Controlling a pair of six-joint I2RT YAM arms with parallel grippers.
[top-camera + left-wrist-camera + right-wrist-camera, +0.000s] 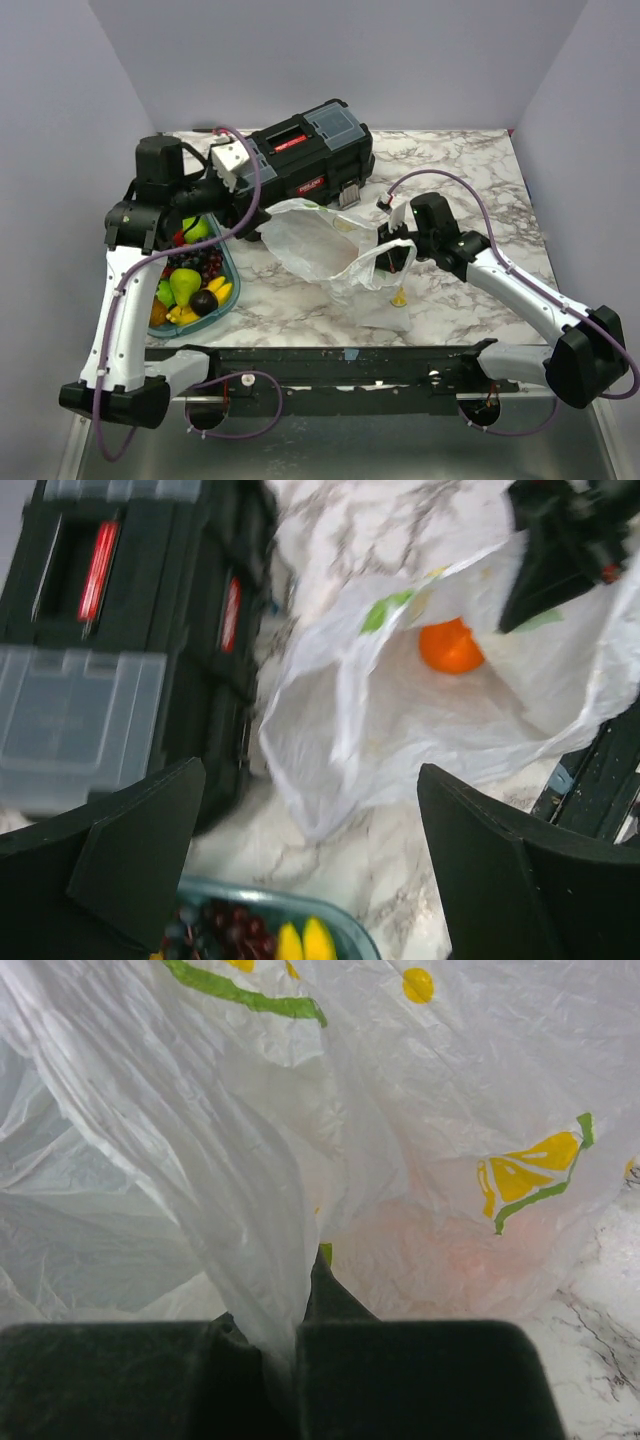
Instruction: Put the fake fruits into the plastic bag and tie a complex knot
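Note:
My left gripper swings over the tray (350, 930) and down onto the unbagged dark grapes (178, 932) next. The grapes lie below it and to its left in the top view.
The clear-whitish plastic bag (325, 245) lies open mid-table. An orange fruit (450, 647) sits inside it and shows as an orange blur through the plastic (470, 1250). My right gripper (398, 255) is shut on the bag's rim (270, 1290) and holds it up. My left gripper (310, 870) is open and empty, above the table between the teal tray (350, 930) and the bag (420, 720). The other fake fruits (190, 285) lie in the tray: green, yellow, red and dark purple ones.
A black toolbox (305, 155) with grey-blue lids stands at the back, just behind the bag; it also fills the left of the left wrist view (110, 630). The teal tray (232, 270) sits at the left under my left arm.

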